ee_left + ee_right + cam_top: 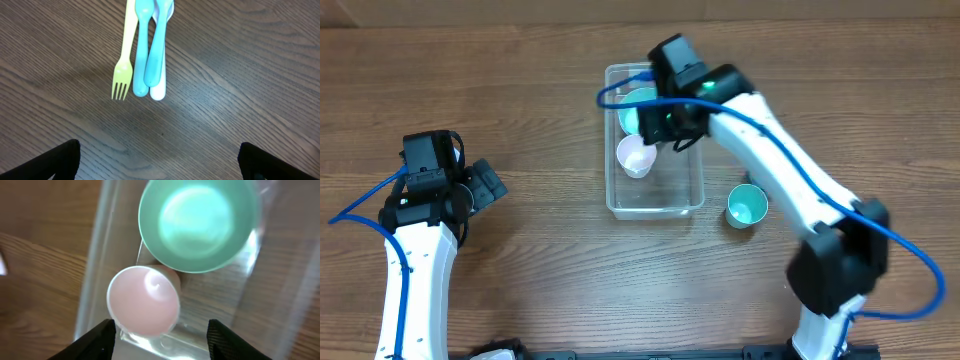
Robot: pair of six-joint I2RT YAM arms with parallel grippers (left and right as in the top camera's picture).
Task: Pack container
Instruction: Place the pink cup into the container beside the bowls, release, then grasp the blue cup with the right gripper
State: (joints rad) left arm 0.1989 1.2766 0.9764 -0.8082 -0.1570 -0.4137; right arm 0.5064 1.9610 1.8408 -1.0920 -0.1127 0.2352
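Observation:
The pink cup lies in the container, so my right gripper should next rise and then lower onto the light blue cup beyond (754, 183) the container's side.
The clear plastic container (658, 193) stands at the table's middle. It holds a teal bowl (638, 107) at its far end and a pink cup (635, 157) standing upright. My right gripper (672, 126) hangs over the container, open and empty. In the right wrist view the open fingers (162, 344) flank the pink cup (143, 300) from above, with the teal bowl (197, 222) beyond and the container wall (94, 270) at the left. My left gripper (486, 187) is open and empty at the left, above bare wood (160, 165).
A teal cup (747, 206) stands on the table to the right of the container. In the left wrist view a yellow-green fork (122, 70), two blue utensils (149, 50) and a white one (158, 92) lie together ahead of the left gripper.

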